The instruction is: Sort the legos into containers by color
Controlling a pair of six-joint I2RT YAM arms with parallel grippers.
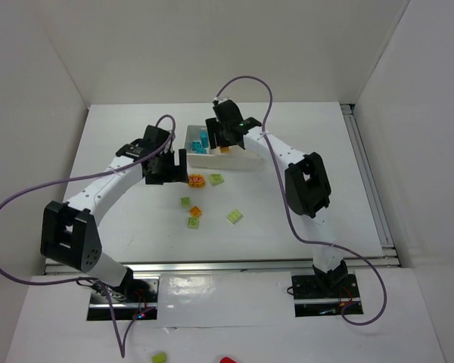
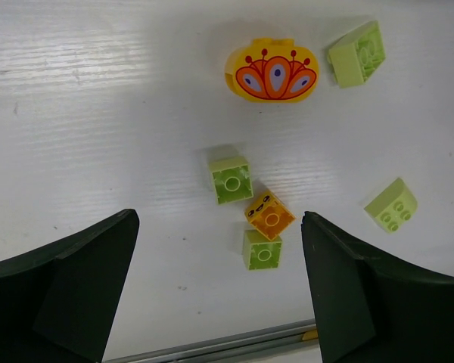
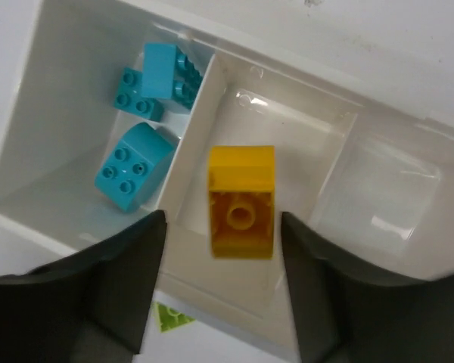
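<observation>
I will next move my left gripper to its right in the top view and down astride the yellow rounded piece, which lies below with its ends facing my fingers.
The white three-compartment tray [image 1: 246,162] stands at the back of the table. Its left compartment holds three cyan legos [image 3: 135,165]. A yellow lego [image 3: 242,200] is in the middle compartment [image 3: 303,144], studs facing away. My right gripper [image 3: 223,249] hovers just above it, open, with a gap on each side of the brick. The right compartment [image 3: 386,200] holds nothing. My left gripper [image 2: 219,287] hangs open over the table, above a green lego [image 2: 262,249] that touches an orange one [image 2: 269,215]. Another green lego [image 2: 231,180] lies just beyond.
A yellow rounded piece with a red crown pattern [image 2: 272,69] lies in front of the tray, a green lego [image 2: 356,54] beside it. One more green lego [image 2: 392,204] sits off to the right. A metal rail [image 2: 212,346] marks the table's near edge.
</observation>
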